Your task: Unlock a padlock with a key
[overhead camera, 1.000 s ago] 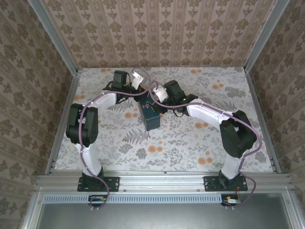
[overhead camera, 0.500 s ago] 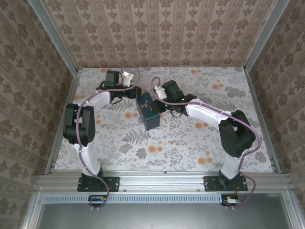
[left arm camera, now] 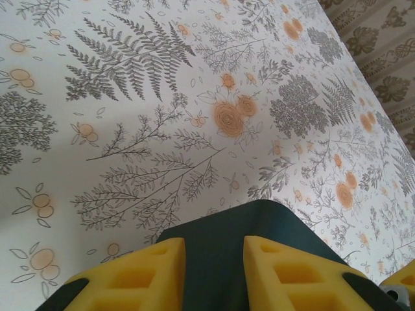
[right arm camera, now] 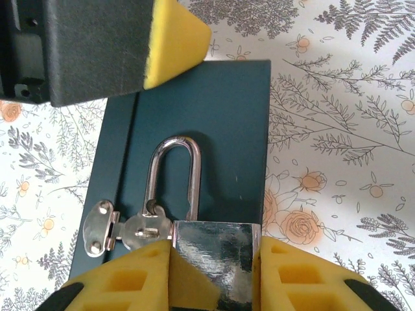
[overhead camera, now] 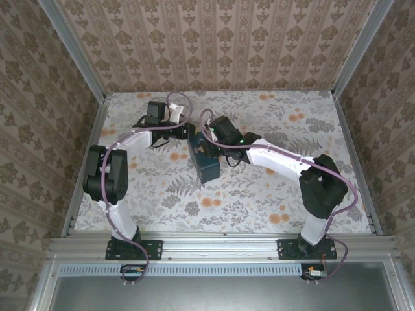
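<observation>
The padlock goes away from the box and down in my right gripper next. My right gripper then releases it on the clear cloth below, since the shackle (right arm camera: pixel 174 146) stands open.
A silver padlock (right arm camera: pixel 214 236) hangs by its shackle (right arm camera: pixel 174 146) from the metal hasp (right arm camera: pixel 123 230) of a dark-blue box (right arm camera: pixel 233 103). My right gripper (right arm camera: pixel 215 254) is shut on the padlock's body. The shackle's right leg runs into the body. Its left leg ends at the hasp, beside the body's left edge. The key is out of view. My left gripper (left arm camera: pixel 214 249) hovers over the box's far end (left arm camera: pixel 259 223) with its jaws apart and nothing between them. One of its fingers (right arm camera: pixel 172 39) shows at the top left of the right wrist view. From above, both grippers meet at the box (overhead camera: pixel 209 167).
The box lies mid-table on a floral cloth (overhead camera: pixel 259 194). Patterned walls and metal frame posts (overhead camera: pixel 84 71) close in the back and both sides. Open cloth lies in front of the box and to the right.
The left arm has swung back to the left and dropped lower, its gripper now level with the box's far end. The right wrist has shifted a little left, while the box has moved slightly right and toward the front.
</observation>
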`<state>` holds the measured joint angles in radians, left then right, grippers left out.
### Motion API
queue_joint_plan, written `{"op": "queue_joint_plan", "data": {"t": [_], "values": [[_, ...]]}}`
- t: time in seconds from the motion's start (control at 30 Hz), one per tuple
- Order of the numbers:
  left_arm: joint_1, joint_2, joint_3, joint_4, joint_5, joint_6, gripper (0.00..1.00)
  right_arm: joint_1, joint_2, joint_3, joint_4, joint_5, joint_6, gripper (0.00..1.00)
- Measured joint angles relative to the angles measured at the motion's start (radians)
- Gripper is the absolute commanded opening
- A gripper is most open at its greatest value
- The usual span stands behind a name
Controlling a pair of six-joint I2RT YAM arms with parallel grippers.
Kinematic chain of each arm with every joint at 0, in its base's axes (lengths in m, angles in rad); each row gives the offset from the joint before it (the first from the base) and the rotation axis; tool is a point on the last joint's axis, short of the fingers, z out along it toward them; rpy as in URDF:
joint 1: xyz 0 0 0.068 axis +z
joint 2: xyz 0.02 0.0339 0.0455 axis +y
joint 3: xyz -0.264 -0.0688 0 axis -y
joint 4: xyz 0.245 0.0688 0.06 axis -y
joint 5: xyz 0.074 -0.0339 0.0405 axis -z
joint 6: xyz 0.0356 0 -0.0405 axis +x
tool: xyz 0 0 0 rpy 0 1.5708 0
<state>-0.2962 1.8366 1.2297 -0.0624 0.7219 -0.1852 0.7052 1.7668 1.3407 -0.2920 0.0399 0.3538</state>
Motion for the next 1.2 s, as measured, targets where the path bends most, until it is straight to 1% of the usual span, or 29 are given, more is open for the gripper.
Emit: {"op": "queue_joint_plan", "data": {"t": [0.17,0.3,0.47,0.53,0.63,0.77,0.87,0.9,1.0,1.03,1.07,1.1,1.13,1.2], "values": [[0.002,0.0,-0.003,0.006,-0.001,-0.006,0.3,-0.005,-0.003,-0.007,0.017,0.031,0.019,0.13],[0.01,-0.002,0.002,-0.014,-0.008,-0.001,0.36,-0.051,-0.035,-0.042,0.052,0.011,0.043,0.17],[0.018,-0.013,0.031,-0.081,-0.052,0.015,0.44,-0.175,-0.102,-0.08,0.094,-0.03,0.076,0.17],[0.023,-0.028,0.034,-0.093,-0.078,0.02,0.45,-0.229,-0.126,-0.114,0.119,-0.032,0.085,0.17],[0.023,-0.073,0.034,-0.122,-0.128,0.021,0.45,-0.321,-0.145,-0.204,0.153,-0.016,0.1,0.17],[0.023,-0.146,0.029,-0.142,-0.196,0.02,0.44,-0.436,-0.144,-0.364,0.18,0.036,0.142,0.19],[0.02,-0.22,-0.013,-0.146,-0.242,0.02,0.43,-0.506,-0.14,-0.454,0.178,0.08,0.174,0.24],[0.015,-0.247,-0.036,-0.15,-0.261,0.019,0.42,-0.525,-0.135,-0.467,0.175,0.095,0.182,0.27],[-0.021,-0.311,-0.103,-0.159,-0.319,0.005,0.42,-0.57,-0.121,-0.473,0.173,0.141,0.207,0.32],[-0.038,-0.328,-0.127,-0.162,-0.335,-0.003,0.42,-0.587,-0.12,-0.474,0.173,0.149,0.221,0.35],[-0.059,-0.345,-0.159,-0.161,-0.357,-0.016,0.43,-0.607,-0.118,-0.474,0.175,0.148,0.238,0.42],[-0.078,-0.362,-0.195,-0.161,-0.379,-0.03,0.43,-0.63,-0.114,-0.475,0.178,0.148,0.256,0.51],[-0.094,-0.375,-0.225,-0.162,-0.394,-0.04,0.43,-0.648,-0.11,-0.475,0.18,0.148,0.274,0.55],[-0.123,-0.401,-0.294,-0.165,-0.428,-0.067,0.43,-0.685,-0.105,-0.475,0.18,0.153,0.294,0.6]]}}
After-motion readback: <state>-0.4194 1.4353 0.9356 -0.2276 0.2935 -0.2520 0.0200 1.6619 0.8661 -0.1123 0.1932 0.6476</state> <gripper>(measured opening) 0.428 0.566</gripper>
